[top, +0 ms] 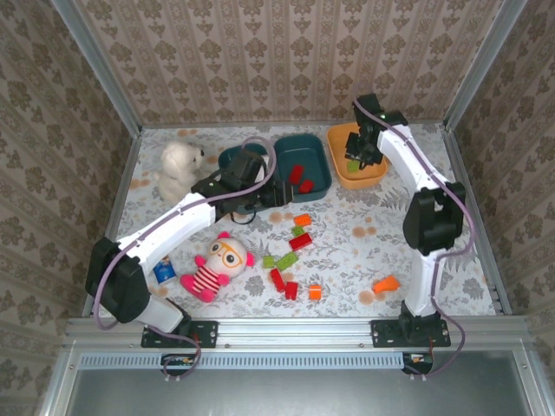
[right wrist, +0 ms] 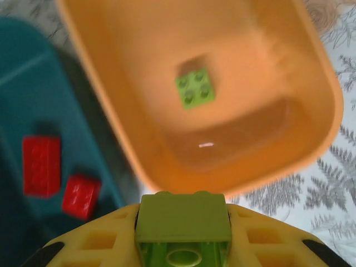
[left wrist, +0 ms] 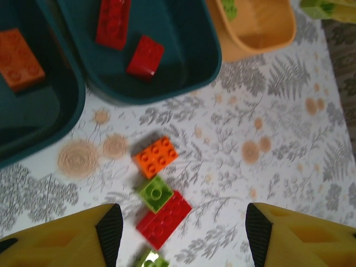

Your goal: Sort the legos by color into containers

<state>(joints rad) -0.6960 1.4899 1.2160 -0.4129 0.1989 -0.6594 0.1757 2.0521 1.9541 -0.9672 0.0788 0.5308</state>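
I should carry the lime green brick (right wrist: 183, 225) down into the orange bin with my right gripper next, and then I will release the brick there.
My right gripper (top: 357, 160) hangs over the orange bin (top: 375, 176), shut on a lime green brick (right wrist: 183, 225). One green brick (right wrist: 195, 88) lies inside the orange bin (right wrist: 267, 67). The middle teal bin (top: 319, 178) holds two red bricks (left wrist: 113, 22) (left wrist: 144, 55). An orange brick (left wrist: 19, 58) lies in the left teal bin (left wrist: 33, 119). My left gripper (left wrist: 183, 233) is open above the table beside the teal bins, nothing between its fingers. Below it lie an orange brick (left wrist: 157, 156), a green one (left wrist: 155, 192) and a red one (left wrist: 163, 218). Several more red, green and orange bricks (top: 291, 290) are scattered nearer the front.
A white plush dog (top: 180, 169) sits at the back left. A pink striped doll (top: 217, 264) lies front left beside a small blue item (top: 165, 271). A lone orange brick (top: 387, 283) rests at the front right. Patterned walls enclose the table.
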